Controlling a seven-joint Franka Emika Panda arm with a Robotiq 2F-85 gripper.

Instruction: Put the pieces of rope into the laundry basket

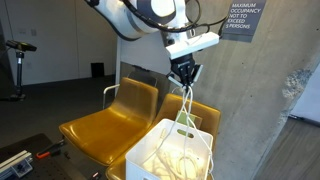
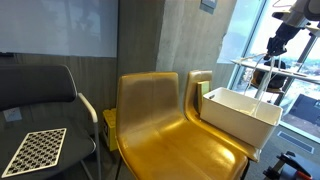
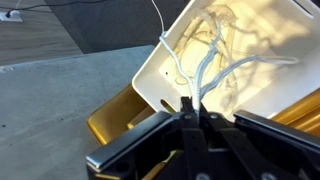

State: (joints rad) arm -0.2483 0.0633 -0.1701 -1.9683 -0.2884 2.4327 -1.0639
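Observation:
The white rope is to be released in the white laundry basket, but one end of it still hangs over the basket's rim, so next I will move my gripper up and to my left to draw that end inside the basket.
My gripper [image 1: 185, 77] hangs above the white laundry basket [image 1: 150, 150] and is shut on a white rope [image 1: 187, 103] that dangles down into it. In the wrist view the jaws [image 3: 191, 103] pinch the rope's strands [image 3: 205, 72], which fan down into the basket [image 3: 160, 65], where more rope pieces [image 3: 225, 40] lie. In an exterior view the gripper [image 2: 273, 48] shows above the basket [image 2: 240, 118] with the rope [image 2: 266, 78] hanging from it.
The basket stands on a yellow chair [image 1: 100, 130], one of two side by side [image 2: 150, 110]. A black chair [image 2: 40, 95] with a checkerboard [image 2: 35, 150] stands beside them. A concrete pillar [image 1: 285, 60] rises behind the basket.

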